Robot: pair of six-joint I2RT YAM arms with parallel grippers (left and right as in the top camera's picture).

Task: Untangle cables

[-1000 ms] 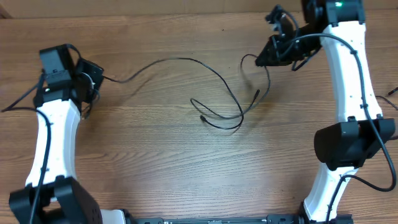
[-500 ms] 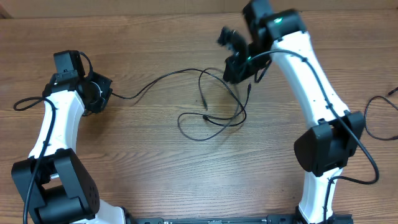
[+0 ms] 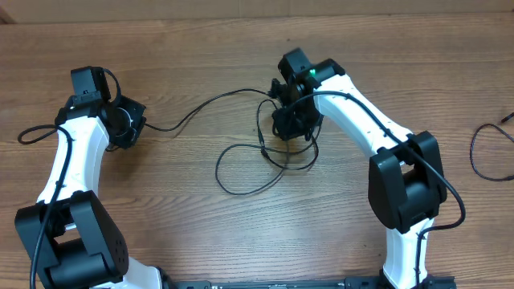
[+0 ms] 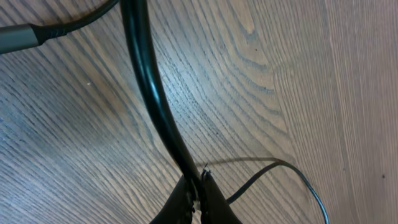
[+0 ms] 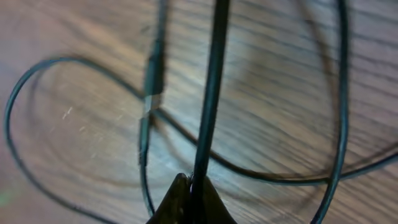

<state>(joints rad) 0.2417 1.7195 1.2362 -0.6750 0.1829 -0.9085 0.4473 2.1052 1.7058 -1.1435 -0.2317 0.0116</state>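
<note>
Other cable pieces still cross close below my right gripper's hold. I should next lower it toward the crossing loops and open its fingers to release the pinched piece.
Thin black cables [image 3: 241, 181] lie in loose loops at the middle of the wooden table [image 3: 241, 241], with one strand [image 3: 205, 104] running left. My left gripper [image 3: 132, 124] at the left is shut on that strand's end; its wrist view shows the jaws [image 4: 200, 199] pinching the cable [image 4: 149, 87]. My right gripper [image 3: 291, 128] is low over the loops, shut on a cable; its wrist view shows the jaws [image 5: 191, 199] clamped on a strand [image 5: 211, 87], with a small plug [image 5: 152, 74] and more loops beside it.
Another black cord [image 3: 482, 152] lies at the table's right edge. A thicker black wire [image 3: 32, 132] trails off the left arm toward the left edge. The table's back edge runs along the top.
My right gripper has swept from a spot behind and right of the table's middle leftward and down to the middle, dragging its cable so the loops bunched up. The left gripper shifted slightly right early on.
</note>
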